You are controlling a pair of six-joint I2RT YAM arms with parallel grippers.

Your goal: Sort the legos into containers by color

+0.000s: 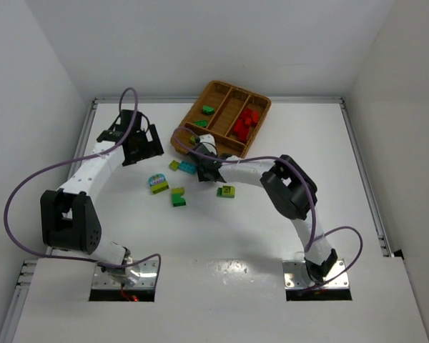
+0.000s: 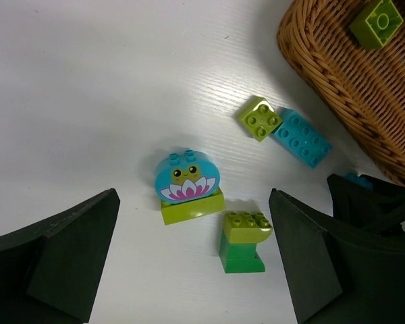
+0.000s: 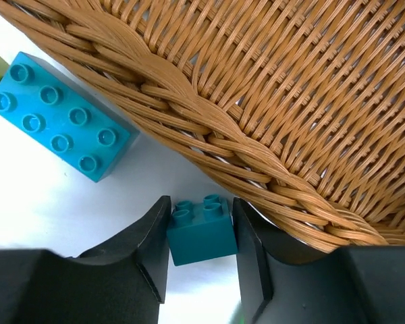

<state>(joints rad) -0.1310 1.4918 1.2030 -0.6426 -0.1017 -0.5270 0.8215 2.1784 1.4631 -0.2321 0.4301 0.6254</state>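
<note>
Next, the right gripper first lifts over the wicker tray's near side, then goes outward to the wicker tray's middle section [image 1: 229,113], empty between the red and green legos.
The wicker tray [image 1: 213,85] lies at the back of the table, with red legos [image 1: 244,123] in one compartment and green ones [image 1: 208,110] in another. In the right wrist view, my right gripper [image 3: 200,206] is shut on a small dark blue lego [image 3: 201,233] on the table, right against the tray's outer wall [image 3: 256,101]. A longer light blue lego [image 3: 57,115] lies to its left. My left gripper [image 2: 194,202] hangs open above a frog-faced blue and lime lego [image 2: 186,179] and a lime-on-green stack [image 2: 244,241], holding nothing.
A lime square lego [image 2: 260,118] and the light blue lego [image 2: 302,138] lie close to the tray's near corner [image 2: 337,88]. Another lime lego [image 1: 226,191] sits under the right forearm. White walls enclose the table on three sides.
</note>
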